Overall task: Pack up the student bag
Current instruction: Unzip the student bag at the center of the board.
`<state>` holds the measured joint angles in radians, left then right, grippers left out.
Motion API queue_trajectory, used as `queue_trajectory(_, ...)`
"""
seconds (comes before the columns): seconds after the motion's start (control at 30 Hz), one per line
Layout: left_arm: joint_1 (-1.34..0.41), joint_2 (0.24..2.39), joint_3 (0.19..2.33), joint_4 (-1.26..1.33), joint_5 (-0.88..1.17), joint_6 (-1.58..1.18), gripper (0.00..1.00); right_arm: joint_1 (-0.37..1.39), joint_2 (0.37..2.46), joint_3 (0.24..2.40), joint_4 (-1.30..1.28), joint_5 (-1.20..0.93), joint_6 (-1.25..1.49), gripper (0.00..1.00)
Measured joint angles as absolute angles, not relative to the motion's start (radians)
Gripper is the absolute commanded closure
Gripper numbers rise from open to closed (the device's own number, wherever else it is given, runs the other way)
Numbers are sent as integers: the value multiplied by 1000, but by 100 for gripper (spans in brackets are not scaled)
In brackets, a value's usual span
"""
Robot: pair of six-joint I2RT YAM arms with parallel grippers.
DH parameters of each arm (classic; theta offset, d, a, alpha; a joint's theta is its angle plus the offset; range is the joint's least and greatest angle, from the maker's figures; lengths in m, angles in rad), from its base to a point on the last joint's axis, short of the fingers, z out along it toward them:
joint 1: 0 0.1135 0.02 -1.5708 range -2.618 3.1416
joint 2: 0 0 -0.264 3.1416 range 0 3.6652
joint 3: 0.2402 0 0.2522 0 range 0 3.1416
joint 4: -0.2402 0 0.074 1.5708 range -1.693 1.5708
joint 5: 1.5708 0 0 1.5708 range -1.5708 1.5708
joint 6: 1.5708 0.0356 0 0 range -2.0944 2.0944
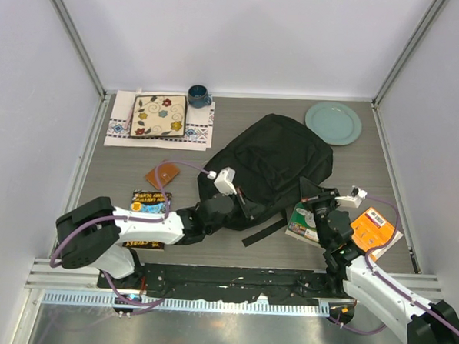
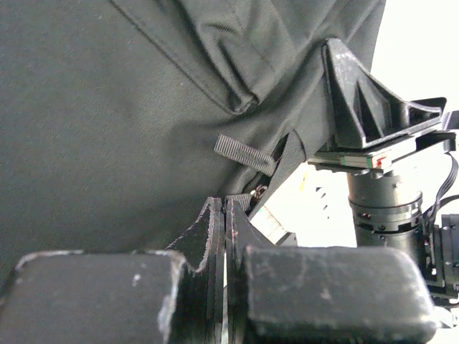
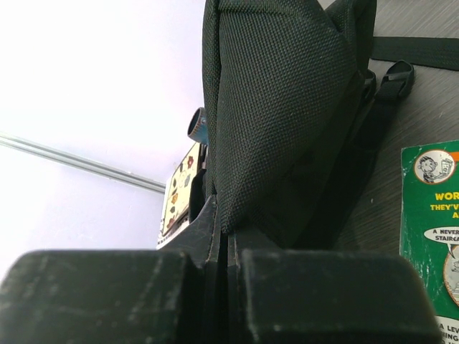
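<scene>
The fold stands raised off the table. My right gripper will swing outward and tilt its fingers down at the bag's edge (image 1: 294,204) (image 3: 321,197) beside the green comic book.
The student bag (image 1: 272,165) is a large black backpack lying in the middle of the table, rounded end towards the far side. My left gripper (image 1: 241,201) is at its near left edge, shut on a short webbing tab by a zipper (image 2: 244,199); the jaws (image 2: 226,206) are pressed together. My right gripper (image 1: 314,193) is at the bag's near right corner, shut on a fold of the black fabric (image 3: 280,107) and holding it up off the table. The fold rises straight out of the closed jaws (image 3: 223,218).
A green comic book (image 1: 304,224) and an orange book (image 1: 374,230) lie by the right arm. A brown wallet (image 1: 162,175) and a black book (image 1: 149,202) lie at the left. A teal plate (image 1: 334,122), a blue mug (image 1: 198,96) and a floral plate on a cloth (image 1: 159,116) stand at the back.
</scene>
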<state>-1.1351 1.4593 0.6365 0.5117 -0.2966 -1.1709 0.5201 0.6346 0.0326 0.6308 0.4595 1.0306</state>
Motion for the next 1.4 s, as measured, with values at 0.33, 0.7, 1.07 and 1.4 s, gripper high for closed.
queue_trajectory(0.33,-1141,1293,476,445,-319,-1166,100,523,642,33,596,452,1003,99)
queue_trajectory(0.7,-1147,1050,407,166,-402,-1081,100,462,850,186,432,355,886,99)
queue_trajectory(1.07,-1185,1139,486,132,-373,-990,100,290,1143,467,211,20,768,96)
queue_trajectory(1.4,-1271,1271,607,123,-374,-945,100,234,1153,525,28,-57,669,20)
